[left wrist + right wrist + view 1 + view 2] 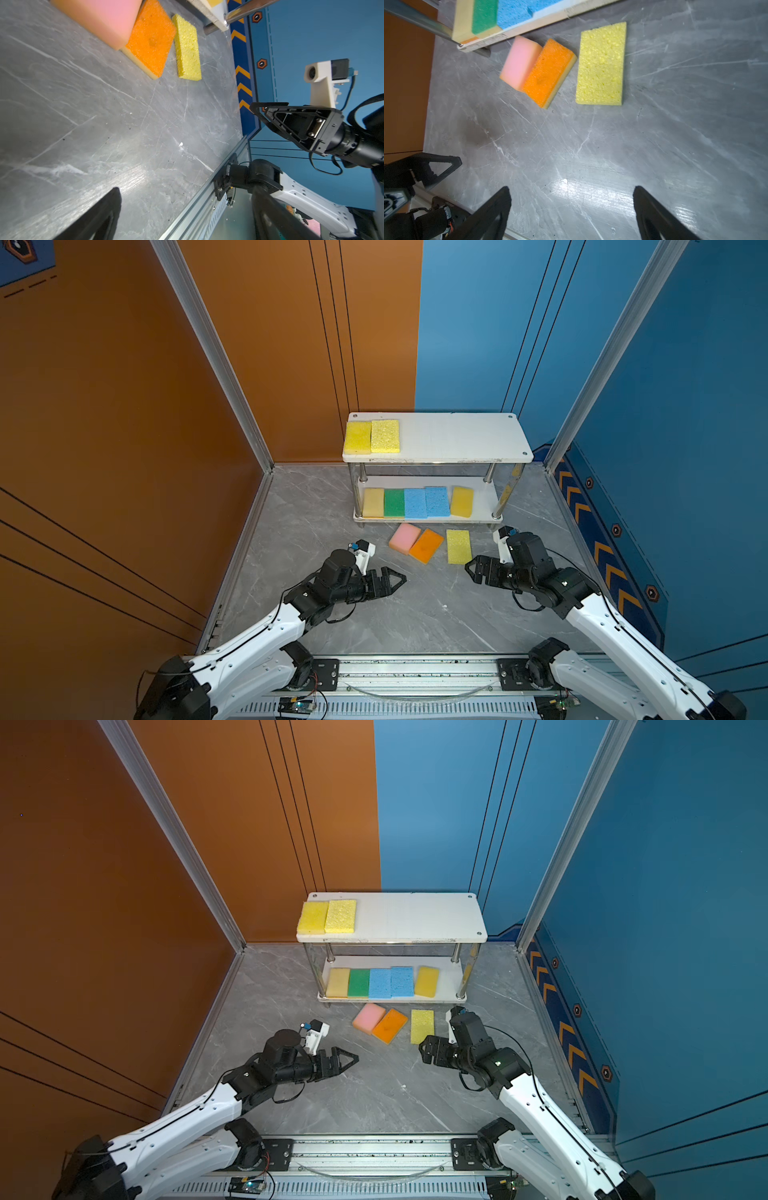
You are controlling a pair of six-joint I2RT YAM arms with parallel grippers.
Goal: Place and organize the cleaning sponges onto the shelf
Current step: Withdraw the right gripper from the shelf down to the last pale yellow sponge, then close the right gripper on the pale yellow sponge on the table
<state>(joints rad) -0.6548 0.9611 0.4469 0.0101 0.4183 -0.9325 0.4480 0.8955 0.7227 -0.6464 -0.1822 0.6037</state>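
Observation:
My right gripper descends outward next onto the near corner of the coarse yellow sponge, which lies outward below, away from the orange one, where bare floor shows.
Three cleaning sponges lie on the grey floor in front of the shelf: a pink one touching an orange one, and a coarse yellow one a little apart. Two yellow sponges sit side by side at the left end of the top board. Several more, tan, green, blue and yellow, line the lower board. My left gripper hovers open and empty, nearer than the pink sponge and to its left. My right gripper is open and empty just near of the coarse yellow sponge.
Orange wall panels stand on the left and blue ones on the right, with aluminium frame posts at the back corners. A metal rail carrying both arm bases runs along the near edge. The right part of the top board is bare.

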